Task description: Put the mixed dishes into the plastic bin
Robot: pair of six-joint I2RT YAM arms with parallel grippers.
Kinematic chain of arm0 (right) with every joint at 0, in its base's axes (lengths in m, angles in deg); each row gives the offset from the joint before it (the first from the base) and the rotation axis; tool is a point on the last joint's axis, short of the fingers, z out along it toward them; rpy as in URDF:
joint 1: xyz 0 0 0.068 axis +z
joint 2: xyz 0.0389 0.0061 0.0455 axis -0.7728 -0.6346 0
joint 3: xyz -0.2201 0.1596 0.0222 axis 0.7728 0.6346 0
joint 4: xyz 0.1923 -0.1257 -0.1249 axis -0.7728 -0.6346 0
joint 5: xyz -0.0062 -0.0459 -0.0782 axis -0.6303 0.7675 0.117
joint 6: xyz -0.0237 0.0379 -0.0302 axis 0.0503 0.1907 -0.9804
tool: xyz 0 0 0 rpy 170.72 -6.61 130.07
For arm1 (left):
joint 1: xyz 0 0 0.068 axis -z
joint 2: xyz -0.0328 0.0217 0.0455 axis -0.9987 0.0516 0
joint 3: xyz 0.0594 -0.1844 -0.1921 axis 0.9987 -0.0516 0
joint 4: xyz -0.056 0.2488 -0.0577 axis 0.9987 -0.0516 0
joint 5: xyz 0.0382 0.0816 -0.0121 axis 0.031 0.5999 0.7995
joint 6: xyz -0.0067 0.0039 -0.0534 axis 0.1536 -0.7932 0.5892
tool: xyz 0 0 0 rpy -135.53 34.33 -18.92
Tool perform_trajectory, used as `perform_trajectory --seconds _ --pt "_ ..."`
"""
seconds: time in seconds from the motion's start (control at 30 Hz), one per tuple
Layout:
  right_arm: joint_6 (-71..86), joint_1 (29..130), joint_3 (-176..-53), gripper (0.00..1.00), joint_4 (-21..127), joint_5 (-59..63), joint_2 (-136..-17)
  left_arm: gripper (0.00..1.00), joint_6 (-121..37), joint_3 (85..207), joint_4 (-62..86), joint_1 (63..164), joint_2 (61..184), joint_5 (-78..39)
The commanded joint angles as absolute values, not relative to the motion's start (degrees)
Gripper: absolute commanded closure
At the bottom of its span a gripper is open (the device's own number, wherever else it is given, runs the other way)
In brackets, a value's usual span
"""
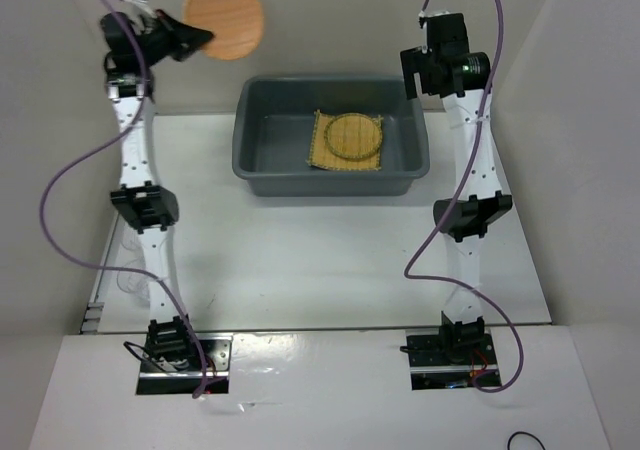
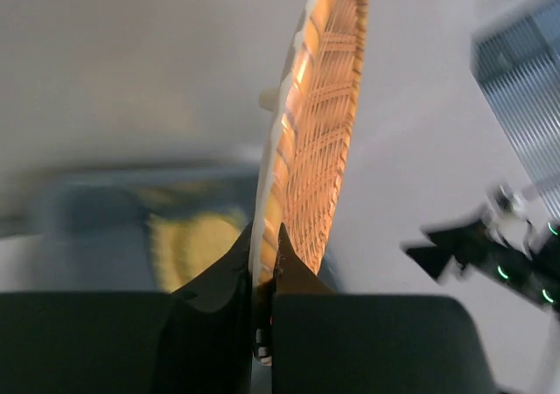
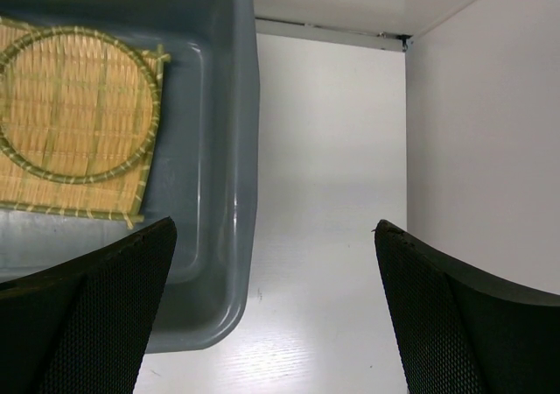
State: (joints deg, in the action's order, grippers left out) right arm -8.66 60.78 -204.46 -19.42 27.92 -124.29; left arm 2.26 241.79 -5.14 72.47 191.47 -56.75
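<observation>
The orange-brown tray [image 1: 224,18] is still outside the bin, so next I will move my left gripper to the right in the top view and down onto the yellow tray [image 1: 355,135].
My left gripper [image 1: 200,38] is shut on the rim of the orange-brown round woven tray [image 1: 224,18] and holds it high at the far left, left of and above the dark grey plastic bin [image 1: 258,160]. In the left wrist view the tray [image 2: 319,131] stands edge-on between my fingers [image 2: 297,276]. The square tan mat [image 1: 322,152] lies in the bin with the yellow round tray [image 1: 355,135] on top; both show in the right wrist view, mat [image 3: 26,193] and tray [image 3: 74,105]. My right gripper [image 3: 276,236] is open and empty beside the bin's right end [image 3: 223,236]. The glasses are at the near left of the table.
White walls enclose the table on the left, right and back; the right wall [image 3: 481,123] is close to my right gripper. The bin sits at the far middle of the white table [image 1: 320,260].
</observation>
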Motion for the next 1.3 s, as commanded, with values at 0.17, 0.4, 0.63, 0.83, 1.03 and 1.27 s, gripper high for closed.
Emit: perform_trajectory --seconds 0.17,0.4,0.63,0.83,1.03,1.27 --pt "-7.7 61.4 -207.1 0.02 -17.1 27.0 -118.0 1.0 9.5 253.3 -10.1 86.5 203.1 -62.4" --pt "-7.7 61.4 -206.6 0.02 -17.1 28.2 -116.3 1.0 16.3 253.3 -1.4 94.4 210.2 -58.4" --pt "-8.2 61.4 -205.5 0.02 -17.1 29.3 -115.1 1.0 17.7 253.3 -0.3 101.4 214.8 -53.8" --pt "-8.7 61.4 -205.0 0.02 -17.1 29.9 -115.1 1.0 23.0 253.3 2.7 103.0 218.7 -48.8" --pt "-8.7 61.4 -205.0 0.02 -17.1 30.4 -115.7 1.0 25.0 253.3 2.0 104.3 222.2 -45.9" --pt "-9.2 61.4 -204.5 0.02 -17.1 30.4 -116.7 1.0 28.6 253.3 2.9 104.3 226.0 -44.5"
